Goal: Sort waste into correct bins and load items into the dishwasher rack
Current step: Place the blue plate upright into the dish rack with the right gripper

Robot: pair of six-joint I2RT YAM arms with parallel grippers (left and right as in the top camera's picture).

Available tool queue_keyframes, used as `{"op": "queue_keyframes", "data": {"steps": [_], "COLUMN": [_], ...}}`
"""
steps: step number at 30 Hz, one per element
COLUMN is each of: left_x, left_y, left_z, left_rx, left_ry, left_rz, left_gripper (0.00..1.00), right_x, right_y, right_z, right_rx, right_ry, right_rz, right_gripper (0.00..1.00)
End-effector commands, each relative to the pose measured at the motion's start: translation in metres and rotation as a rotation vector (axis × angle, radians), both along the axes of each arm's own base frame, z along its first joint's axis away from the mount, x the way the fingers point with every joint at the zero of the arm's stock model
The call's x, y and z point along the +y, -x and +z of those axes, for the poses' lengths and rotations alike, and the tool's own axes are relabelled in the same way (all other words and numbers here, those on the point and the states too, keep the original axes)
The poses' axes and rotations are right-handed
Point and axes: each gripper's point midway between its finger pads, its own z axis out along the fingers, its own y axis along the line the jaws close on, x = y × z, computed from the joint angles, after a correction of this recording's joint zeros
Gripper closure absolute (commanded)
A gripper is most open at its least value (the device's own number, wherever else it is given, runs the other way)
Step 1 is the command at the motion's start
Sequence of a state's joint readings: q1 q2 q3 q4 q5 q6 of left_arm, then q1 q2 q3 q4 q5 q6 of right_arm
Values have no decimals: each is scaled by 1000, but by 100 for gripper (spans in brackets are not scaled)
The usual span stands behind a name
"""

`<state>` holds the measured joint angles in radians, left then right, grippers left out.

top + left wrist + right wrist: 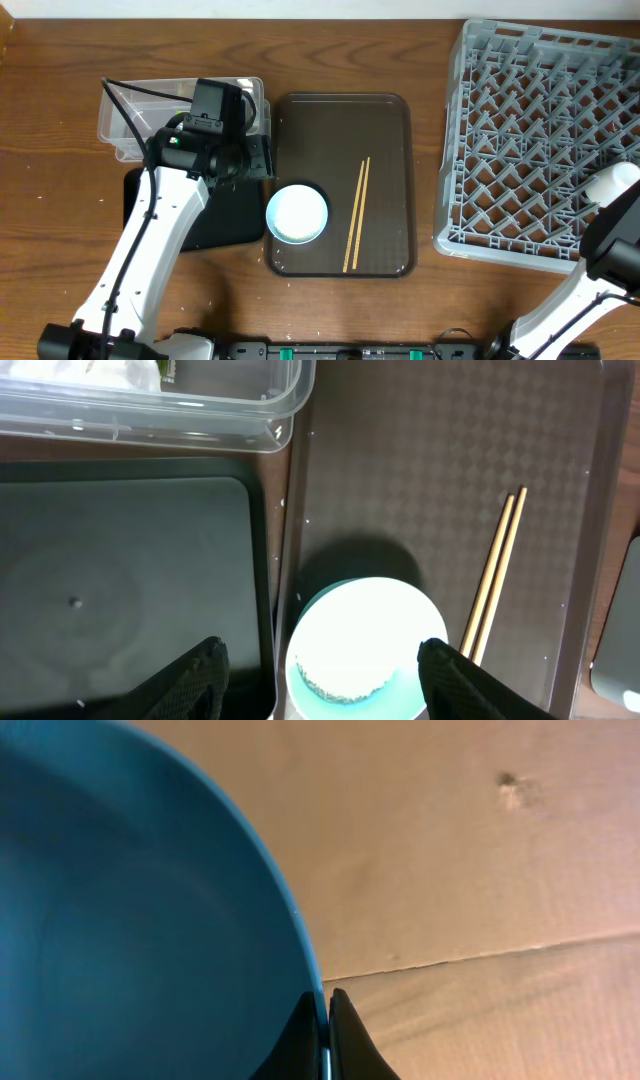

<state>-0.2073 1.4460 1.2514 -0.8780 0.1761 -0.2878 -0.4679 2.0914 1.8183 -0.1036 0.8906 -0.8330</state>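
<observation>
The blue plate goes left and down with my right gripper and into the grey dishwasher rack for release next, since the rack (603, 82) lies to the left of the gripper.
The white bowl (297, 213) sits at the front left of the brown serving tray (385, 120), with rice grains (345, 685) inside. My left gripper (325, 680) is open and hovers above it, one finger on each side; in the overhead view it (262, 160) is over the tray's left edge. The chopsticks (357, 215) lie on the tray to the bowl's right. The clear tub (180, 110) holds the white tissue (125, 370) and the wrapper (167, 370). The black tray (225, 215) lies in front of the tub. My right gripper (325, 1020) is shut on the blue plate's rim (150, 920). A white cup is in the dishwasher rack.
The grey dishwasher rack (540, 150) stands at the right. My right arm (612, 235) is at its front right corner; its gripper and the blue plate do not show in the overhead view. Plain brown cardboard-like surface lies behind the blue plate in the right wrist view.
</observation>
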Motion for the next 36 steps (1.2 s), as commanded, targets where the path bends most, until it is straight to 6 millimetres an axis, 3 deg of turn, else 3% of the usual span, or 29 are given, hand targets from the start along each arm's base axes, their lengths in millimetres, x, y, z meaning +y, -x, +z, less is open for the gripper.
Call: {"op": "queue_keyframes", "data": {"steps": [1, 10, 18, 22, 25, 28, 31, 36], "left_x": [3, 3, 3, 3, 3, 3, 3, 3], "left_y": [0, 0, 0, 0, 0, 0, 0, 0], "left_z": [-4, -4, -4, -4, -4, -3, -3, -4], "left_rx": [7, 7, 8, 8, 8, 7, 7, 7], "left_ry": [-12, -12, -12, -13, -13, -12, -12, -13], "left_rz": [10, 10, 10, 9, 9, 9, 9, 9], "left_gripper": [36, 36, 36, 36, 36, 35, 35, 35], "right_x": [14, 50, 71, 74, 85, 109, 154, 238], "right_y": [-18, -35, -16, -12, -16, -22, -31, -38], "right_z": [-28, -48, -80, -69, -43, -16, 6, 15], "right_rx": [80, 131, 154, 55, -58, -129, -177, -223], "right_ry": [-45, -109, -233, -257, -296, -362, -486, -768], "right_rz": [72, 141, 79, 47, 98, 213, 400, 663], "right_gripper": [99, 97, 75, 69, 54, 35, 21, 20]}}
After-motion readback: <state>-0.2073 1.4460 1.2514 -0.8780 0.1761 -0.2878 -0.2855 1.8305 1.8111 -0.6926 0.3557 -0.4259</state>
